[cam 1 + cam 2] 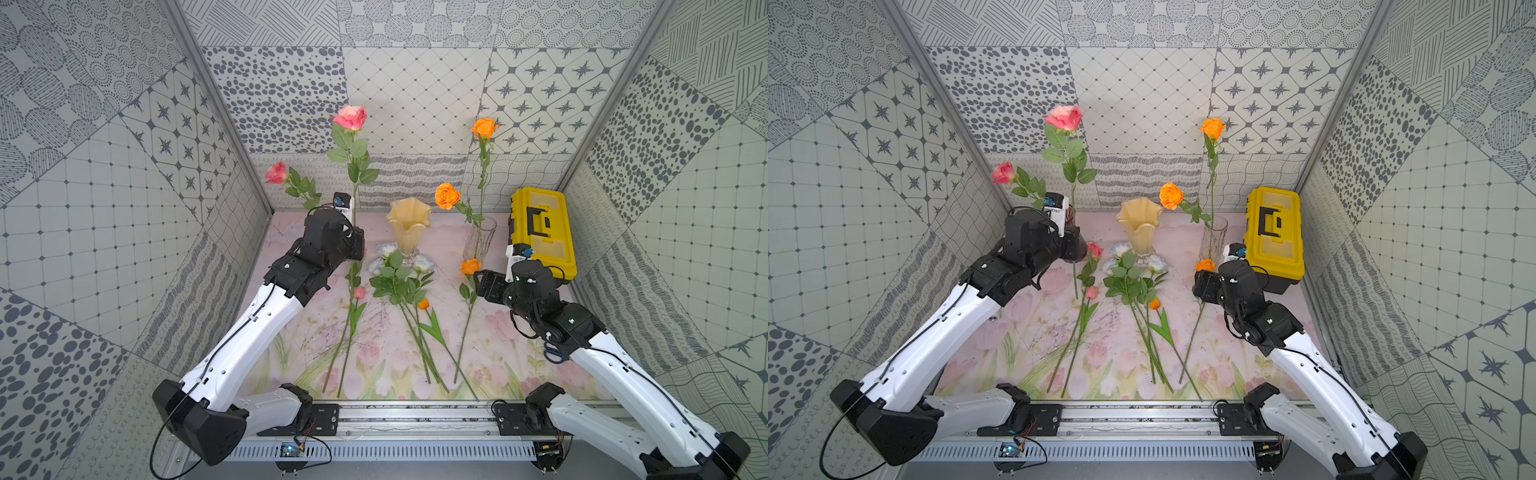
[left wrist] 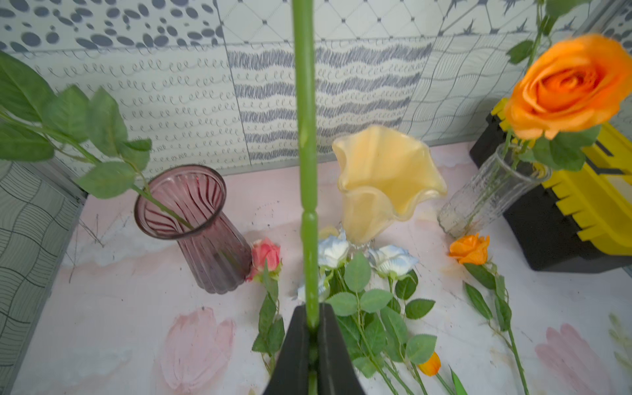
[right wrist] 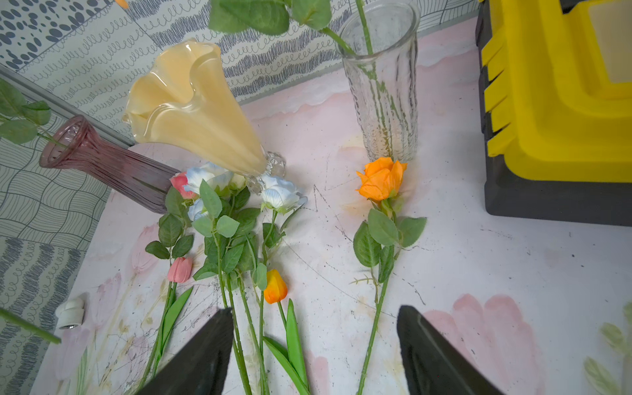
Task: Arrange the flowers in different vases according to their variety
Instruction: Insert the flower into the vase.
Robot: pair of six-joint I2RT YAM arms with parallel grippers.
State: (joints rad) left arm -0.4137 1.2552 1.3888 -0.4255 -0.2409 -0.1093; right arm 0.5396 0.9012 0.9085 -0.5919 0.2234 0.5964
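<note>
I need to lift the rose stem in my left gripper outward next, over the rim of the purple vase's opening (image 2: 180, 201), which holds a matching pink rose. Then I should lower the rose stem and let it go.
My left gripper (image 2: 313, 328) is shut on the green stem (image 2: 304, 136) of a pink rose (image 1: 350, 117), held upright above the mat. Beside it stands the purple vase (image 2: 195, 219) with one pink rose (image 1: 276, 172) in it. In the middle, the cream vase (image 1: 408, 226) is empty. Two orange roses (image 1: 447, 195) stand in the clear vase (image 1: 481, 237). White-blue roses (image 1: 399, 266), an orange tulip (image 3: 275, 286), a pink tulip (image 3: 180, 269), a small pink rose (image 2: 266, 253) and an orange rose (image 3: 381, 179) lie on the mat. My right gripper (image 3: 314, 311) hovers open over the orange rose's stem.
A yellow-and-black toolbox (image 1: 540, 232) stands at the back right, close to the right of the clear vase and behind my right wrist. A small white cap (image 3: 70, 312) lies on the mat at the left. Patterned walls close in the back and both sides.
</note>
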